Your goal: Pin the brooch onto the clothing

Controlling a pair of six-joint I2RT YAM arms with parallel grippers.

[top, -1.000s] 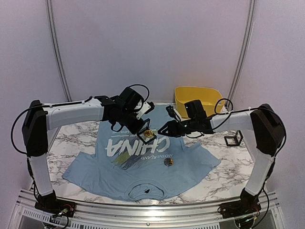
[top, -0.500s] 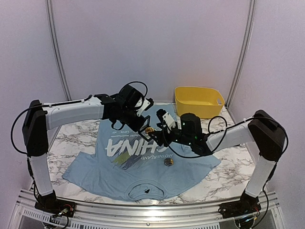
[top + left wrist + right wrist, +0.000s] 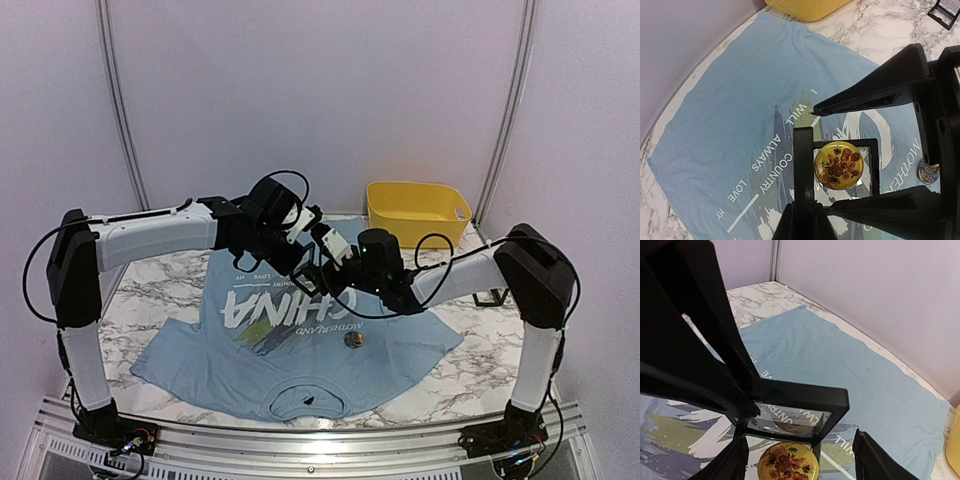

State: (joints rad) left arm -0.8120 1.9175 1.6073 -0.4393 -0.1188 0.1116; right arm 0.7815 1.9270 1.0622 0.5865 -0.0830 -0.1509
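Observation:
The marble (image 3: pixel 170 272) beside the shirt is bare, so I will move my left gripper to the left in the top view, lower the case onto it and release.
The light blue "CHINA" T-shirt (image 3: pixel 300 335) lies flat on the marble table. My left gripper (image 3: pixel 297 258) hovers above its chest print, shut on the edge of a small open black display case (image 3: pixel 803 165). A round yellow brooch with red flowers (image 3: pixel 837 165) sits in the case's frame. My right gripper (image 3: pixel 322 264) is open. One of its fingers (image 3: pixel 865 97) is on each side of the case. In the right wrist view the brooch (image 3: pixel 786 463) sits between the fingers (image 3: pixel 875 460), under the raised lid (image 3: pixel 795 399).
A small silver disc (image 3: pixel 352 340) lies on the shirt, right of the print; it also shows in the left wrist view (image 3: pixel 928 172). A yellow bin (image 3: pixel 415 210) stands at the back right. A second small black frame (image 3: pixel 945 10) rests on the marble to the right.
My right gripper has turned and shifted a little to the left at the case and now straddles it. My left gripper has held the case nearly still.

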